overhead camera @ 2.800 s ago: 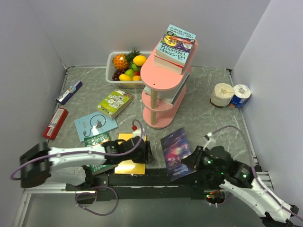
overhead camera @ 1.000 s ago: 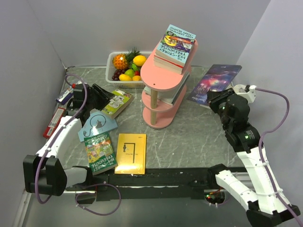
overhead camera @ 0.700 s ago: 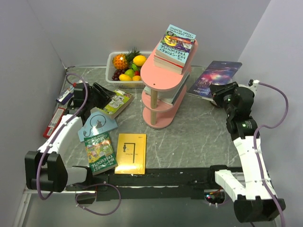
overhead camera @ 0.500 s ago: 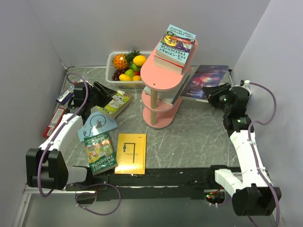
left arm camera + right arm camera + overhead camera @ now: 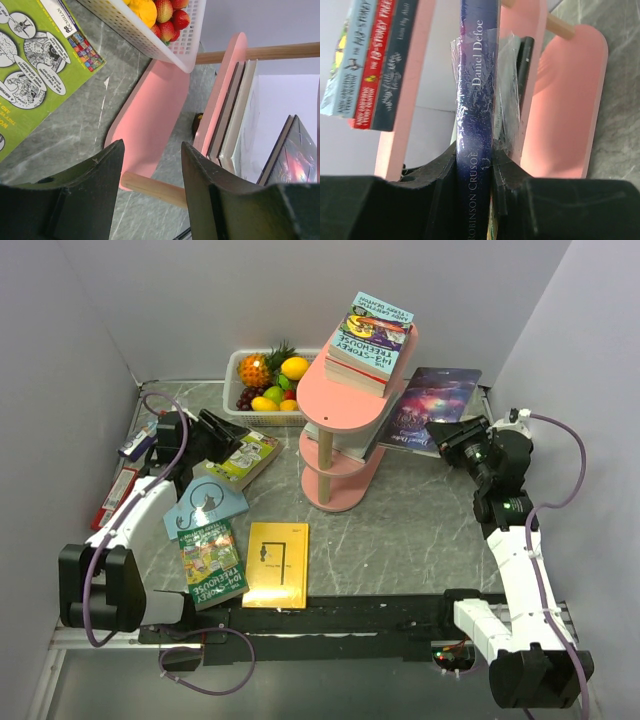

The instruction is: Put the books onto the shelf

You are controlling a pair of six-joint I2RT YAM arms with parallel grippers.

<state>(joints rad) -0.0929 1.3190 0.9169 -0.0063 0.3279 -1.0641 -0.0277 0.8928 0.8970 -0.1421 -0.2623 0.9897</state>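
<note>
I should push with my right gripper toward the pink shelf (image 5: 345,425) next, to slide the dark purple galaxy book (image 5: 432,400) over the books on the middle level.
The pink three-tier shelf (image 5: 345,425) stands mid-table with a stack of books (image 5: 372,335) on its top tier and a few more on the middle tier (image 5: 235,115). My right gripper (image 5: 455,435) is shut on the dark purple galaxy book (image 5: 432,400), held tilted with its left edge at the middle tier. In the right wrist view its blue spine (image 5: 476,100) is clamped between the fingers (image 5: 475,165). My left gripper (image 5: 222,440) hangs open and empty over the lime-green book (image 5: 243,455). Light-blue (image 5: 205,505), green (image 5: 212,562) and yellow (image 5: 277,562) books lie flat on the table.
A white fruit basket (image 5: 240,365) sits at the back, left of the shelf. A flat red packet (image 5: 117,500) and a small blue-white carton (image 5: 147,433) lie by the left wall. Walls close in on both sides.
The right arm has carried the galaxy book back from the front of the table and up to the shelf's middle tier. The left gripper has moved back from above the yellow book to over the lime-green book.
</note>
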